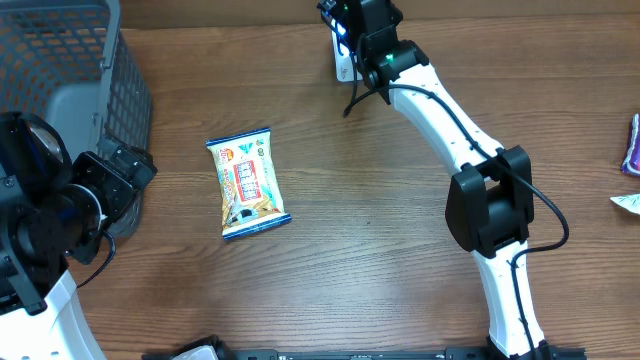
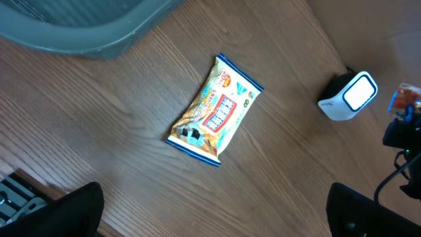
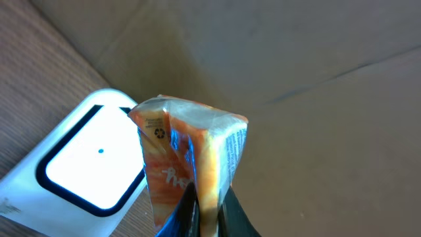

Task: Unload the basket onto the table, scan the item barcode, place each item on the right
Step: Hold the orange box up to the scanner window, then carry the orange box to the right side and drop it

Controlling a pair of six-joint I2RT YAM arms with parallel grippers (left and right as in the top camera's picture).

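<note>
My right gripper will next move from the scanner [image 1: 345,66] to the right in the overhead view and down to release by the purple packet, where other packets lie.
My right gripper [image 3: 207,212] is shut on an orange and blue snack packet [image 3: 191,155], holding it by one end, the rest sticking out past the fingertips. The packet is right beside the lit window of the white barcode scanner [image 3: 85,164]. In the overhead view this gripper [image 1: 347,22] hangs over the scanner [image 1: 345,66] at the far middle of the table. A second snack packet [image 1: 247,184] with blue ends lies flat on the wood left of centre, also in the left wrist view [image 2: 216,108]. My left gripper [image 2: 214,214] is open above bare wood, short of that packet.
A grey mesh basket [image 1: 60,60] stands at the far left corner, close to my left arm. Two more packets [image 1: 632,145] [image 1: 628,203] lie at the right edge. A black cable [image 1: 365,95] trails from the right arm near the scanner.
</note>
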